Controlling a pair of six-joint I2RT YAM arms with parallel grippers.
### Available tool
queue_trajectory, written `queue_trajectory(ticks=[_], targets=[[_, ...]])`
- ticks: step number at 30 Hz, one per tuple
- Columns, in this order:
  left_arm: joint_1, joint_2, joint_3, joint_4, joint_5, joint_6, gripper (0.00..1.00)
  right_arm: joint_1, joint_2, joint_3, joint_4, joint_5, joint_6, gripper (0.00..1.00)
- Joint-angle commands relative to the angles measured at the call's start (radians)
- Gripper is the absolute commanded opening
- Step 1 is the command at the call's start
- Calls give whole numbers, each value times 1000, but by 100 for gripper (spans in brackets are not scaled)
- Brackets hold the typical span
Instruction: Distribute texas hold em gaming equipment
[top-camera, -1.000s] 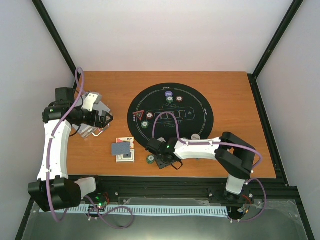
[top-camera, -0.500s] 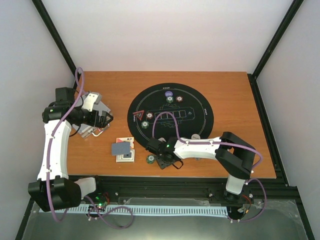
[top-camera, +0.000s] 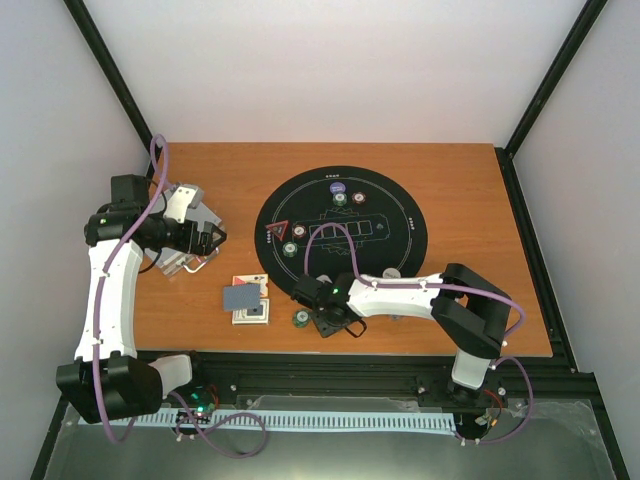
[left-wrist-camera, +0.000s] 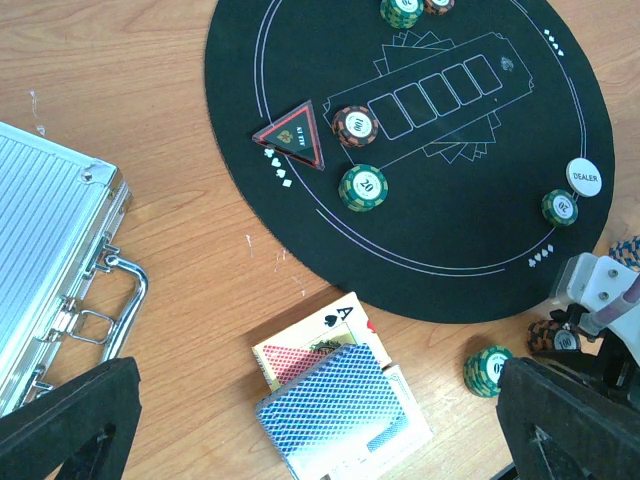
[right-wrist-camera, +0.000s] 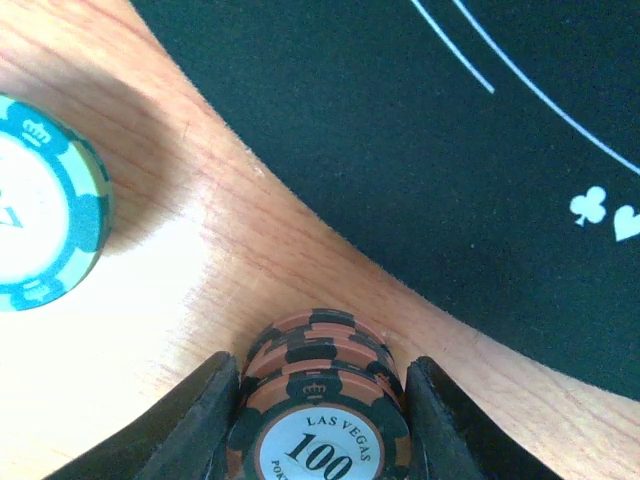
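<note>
The green chip beside the dealer button lacks a brown partner, so my right gripper will next go up, outward and down to release on the bare mat there.
A stack of brown chips marked 100 (right-wrist-camera: 320, 400) stands on the wood just off the black mat (right-wrist-camera: 450, 150). My right gripper (right-wrist-camera: 325, 420) has a finger pressed against each side of it, low over the table near the front edge (top-camera: 330, 322). A green chip stack (top-camera: 299, 319) sits just left of it. Playing cards (left-wrist-camera: 340, 410) lie in a loose pile, blue-patterned backs up with an ace of spades showing. On the mat lie several more chips (left-wrist-camera: 362, 187) and the white dealer button (left-wrist-camera: 585, 177). My left gripper (top-camera: 212, 238) hangs open and empty beside the case.
The silver aluminium case (top-camera: 185, 235) lies at the table's left, under my left arm. A red-edged triangular marker (left-wrist-camera: 292, 138) rests on the mat's left side. The mat (top-camera: 400, 215) fills the table's centre.
The right gripper's jaws have narrowed onto the brown chip stack. The left arm, cards and other chips have not moved.
</note>
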Motion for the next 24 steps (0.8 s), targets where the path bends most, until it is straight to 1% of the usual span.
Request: queue_trajectory(ticks=[1, 10, 14, 17, 24], targets=[[8, -15, 2, -15, 7, 8, 100, -7, -30, 32, -18, 23, -2, 37], [7, -14, 5, -17, 15, 6, 100, -8, -57, 66, -68, 41, -18, 37], [7, -11, 7, -18, 11, 6, 100, -37, -90, 100, -103, 61, -36, 38], [7, -10, 6, -17, 7, 8, 100, -97, -117, 120, -123, 75, -69, 38], [7, -13, 8, -17, 2, 8, 100, -343, -107, 145, -112, 84, -194, 38]])
